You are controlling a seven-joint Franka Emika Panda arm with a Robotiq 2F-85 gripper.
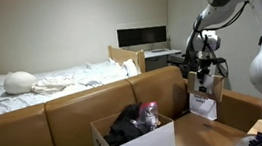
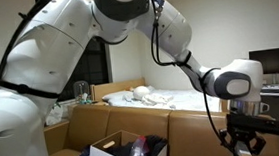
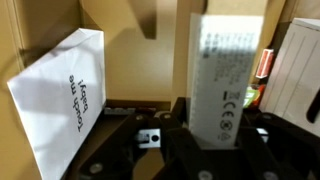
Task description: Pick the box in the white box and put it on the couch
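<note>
Next, my gripper moves outward and down to the couch's end (image 1: 217, 111) (image 3: 130, 75) beside the white card to release the box, since it still hangs above the seat.
In the wrist view my gripper (image 3: 225, 150) is shut on the small flat box (image 3: 228, 80). Its whitish side with printed marks stands up between the fingers. In an exterior view the gripper (image 1: 204, 74) hangs above the couch's right end. The box is too small to make out there. The white box (image 1: 130, 144) sits in front of the tan couch (image 1: 66, 116) with dark items inside. It also shows in an exterior view (image 2: 111, 155), with the gripper (image 2: 246, 132) far to its right.
An upright white card with text (image 3: 55, 100) stands to the left of the gripper, and it also shows on the couch seat (image 1: 204, 105). Another white item with a red part (image 3: 295, 70) is on the right. A bed with white sheets (image 1: 52, 83) lies behind the couch.
</note>
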